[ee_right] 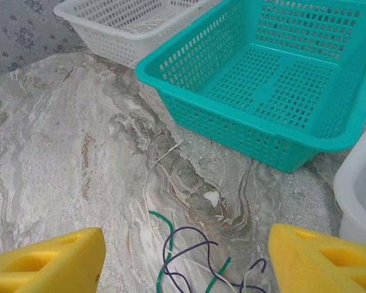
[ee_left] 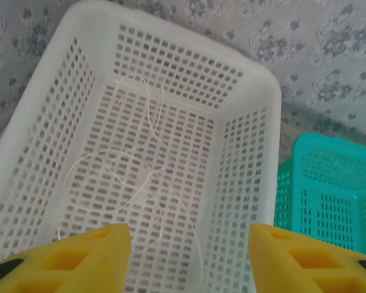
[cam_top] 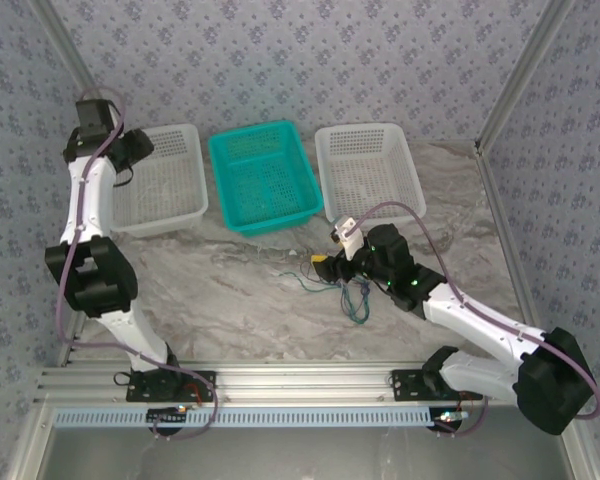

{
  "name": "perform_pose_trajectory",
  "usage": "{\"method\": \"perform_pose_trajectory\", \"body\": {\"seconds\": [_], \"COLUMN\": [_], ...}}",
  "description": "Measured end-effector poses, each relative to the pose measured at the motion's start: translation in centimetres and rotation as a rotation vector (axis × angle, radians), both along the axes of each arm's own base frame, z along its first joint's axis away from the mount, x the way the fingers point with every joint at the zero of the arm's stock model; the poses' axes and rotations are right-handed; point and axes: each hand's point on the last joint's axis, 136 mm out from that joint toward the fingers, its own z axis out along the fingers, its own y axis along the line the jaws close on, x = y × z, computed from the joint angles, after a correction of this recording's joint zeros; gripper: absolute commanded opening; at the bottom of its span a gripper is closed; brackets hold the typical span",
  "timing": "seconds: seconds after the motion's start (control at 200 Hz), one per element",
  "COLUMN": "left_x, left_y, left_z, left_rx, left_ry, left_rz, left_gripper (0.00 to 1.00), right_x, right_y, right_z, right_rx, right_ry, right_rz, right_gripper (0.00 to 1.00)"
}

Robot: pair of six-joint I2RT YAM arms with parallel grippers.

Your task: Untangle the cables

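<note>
I should next move my left gripper back and down onto the part of the pale wire toward the teal basket.
A tangle of thin cables (cam_top: 345, 290) lies on the marble table in front of the teal basket. In the right wrist view I see a green wire (ee_right: 166, 244), a dark purple wire (ee_right: 189, 253) and a pale wire (ee_right: 147, 183) crossing each other. My right gripper (ee_right: 186, 262) hovers just above this tangle, open, with nothing between its yellow fingers (ee_right: 49, 259). My left gripper (ee_left: 189, 256) hangs open over the left white basket (ee_left: 256, 116), where a pale thin wire (ee_left: 149, 177) lies loose on the floor of the basket.
Three baskets stand in a row at the back: left white basket (cam_top: 195, 205), teal basket (cam_top: 230, 195) and right white basket (cam_top: 410, 185). The teal basket (ee_right: 232, 131) sits close beyond the tangle. Patterned walls enclose the table.
</note>
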Motion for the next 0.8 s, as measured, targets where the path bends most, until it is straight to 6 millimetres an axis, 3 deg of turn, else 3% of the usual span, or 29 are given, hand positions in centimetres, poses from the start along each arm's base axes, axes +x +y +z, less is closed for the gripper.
{"method": "perform_pose_trajectory", "body": {"seconds": [0.085, 0.225, 0.32, 0.41, 0.52, 0.72, 0.799], "left_x": [-1.4, -4.7, -7.8, -10.6, -13.4, -18.3, -20.2], "left_y": [-0.8, -3.9, -8.2, -13.2, -18.7, -26.3, -27.8], "left_z": [1.1, 6.0, 8.6, 8.5, 4.3, -9.8, -14.1], "left_rx": [-0.031, -0.096, -0.121, -0.162, -0.251, -0.369, -0.398], "left_ry": [-0.034, -0.171, -0.245, -0.257, -0.176, 0.132, 0.222], "left_rz": [-0.013, -0.081, -0.177, -0.291, -0.391, -0.416, -0.386], "left_gripper": [0.54, 0.54, 0.53, 0.52, 0.50, 0.48, 0.48], "right_x": [0.1, 0.5, 0.8, 1.1, 1.3, 1.5, 1.5], "right_y": [-0.1, -0.2, -0.2, -0.2, -0.1, 0.2, 0.3], "right_z": [-0.1, -0.1, -0.7, -1.7, -2.9, -4.6, -4.7], "right_rx": [-0.005, -0.011, -0.020, -0.032, -0.042, -0.058, -0.056], "right_ry": [0.000, 0.001, 0.019, 0.048, 0.085, 0.141, 0.148], "right_rz": [-0.008, -0.026, -0.043, -0.056, -0.065, -0.077, -0.077], "right_gripper": [0.74, 0.74, 0.74, 0.75, 0.75, 0.75, 0.75]}}
